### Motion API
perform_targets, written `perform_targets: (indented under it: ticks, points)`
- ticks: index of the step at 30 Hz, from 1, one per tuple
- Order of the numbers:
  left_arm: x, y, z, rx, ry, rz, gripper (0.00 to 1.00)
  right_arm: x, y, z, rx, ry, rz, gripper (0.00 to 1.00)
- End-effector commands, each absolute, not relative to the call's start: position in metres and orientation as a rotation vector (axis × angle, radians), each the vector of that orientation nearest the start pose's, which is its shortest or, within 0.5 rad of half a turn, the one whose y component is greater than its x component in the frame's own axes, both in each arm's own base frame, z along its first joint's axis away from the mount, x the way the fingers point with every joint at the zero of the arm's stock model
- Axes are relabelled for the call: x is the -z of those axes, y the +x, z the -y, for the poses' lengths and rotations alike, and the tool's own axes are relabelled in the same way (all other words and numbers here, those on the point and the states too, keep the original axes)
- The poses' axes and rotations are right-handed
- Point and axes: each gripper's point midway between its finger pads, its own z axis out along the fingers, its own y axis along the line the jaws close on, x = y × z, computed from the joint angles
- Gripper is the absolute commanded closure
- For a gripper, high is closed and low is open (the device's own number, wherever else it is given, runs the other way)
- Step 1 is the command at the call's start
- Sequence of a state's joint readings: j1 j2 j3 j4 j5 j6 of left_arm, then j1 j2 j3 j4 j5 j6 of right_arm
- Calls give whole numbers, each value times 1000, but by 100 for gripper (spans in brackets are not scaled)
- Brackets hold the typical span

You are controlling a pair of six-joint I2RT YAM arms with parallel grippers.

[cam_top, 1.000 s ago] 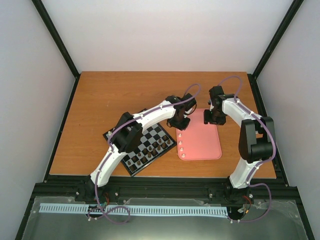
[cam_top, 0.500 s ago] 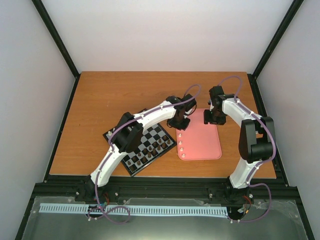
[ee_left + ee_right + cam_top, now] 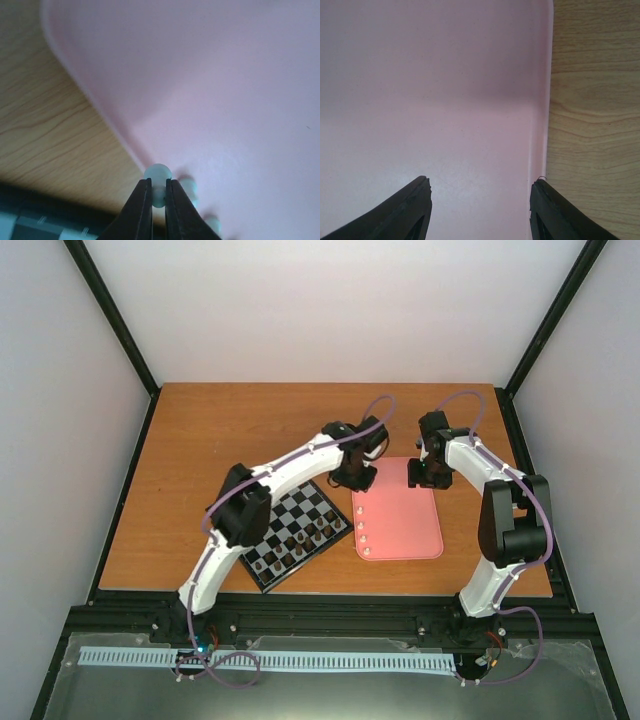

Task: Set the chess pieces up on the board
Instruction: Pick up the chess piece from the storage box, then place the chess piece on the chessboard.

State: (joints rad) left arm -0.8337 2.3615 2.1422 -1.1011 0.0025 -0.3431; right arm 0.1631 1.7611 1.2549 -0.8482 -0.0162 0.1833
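The left gripper goes to the left in the top view next and lowers its white piece onto the board's far side, as dark pieces occupy the board's near rows.
My left gripper is shut on a cream-white chess piece, whose round base stands out beyond the fingertips. It hangs over the far left corner of the pink tray. Two more white chess pieces show blurred just behind it. From above, my left gripper is at the tray's far left corner, and several white chess pieces line the tray's left edge. The board lies left of the tray, with dark brown pieces on its near rows. My right gripper is open and empty over the tray's right edge.
The pink tray lies flat on the wooden table, its left rim close to the board's right corner. My right gripper hovers at the tray's far edge, a short way right of the left one. Black frame rails border the table.
My left gripper has shut on a white piece at the tray's left edge and lifted slightly toward the far corner. Its elbow swung left. The right arm has not moved.
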Motion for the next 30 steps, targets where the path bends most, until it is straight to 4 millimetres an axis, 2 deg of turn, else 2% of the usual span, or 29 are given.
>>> perform_targets:
  ticks: [1, 5, 7, 12, 15, 19, 30]
  points:
    - [-143, 355, 346, 230, 574, -2764, 99, -73, 361, -62, -105, 33, -2910, 46]
    - [-155, 351, 287, 196, 411, -2788, 99, -71, 362, -64, -124, 25, -2914, 46]
    - [-155, 347, 255, 169, 319, -2802, 99, -71, 364, -65, -132, 19, -2916, 46]
    - [-139, 340, 178, 85, 108, -2834, 99, -70, 365, -68, -145, 10, -2921, 46]
    - [-131, 344, 150, 36, 38, -2810, 99, -68, 366, -69, -151, 6, -2929, 46]
    - [-120, 358, 138, 26, -2, -2785, 99, -67, 367, -70, -157, 0, -2936, 46]
    - [-79, 371, 140, 8, -20, -2823, 99, -70, 370, -69, -142, -10, -2943, 46]
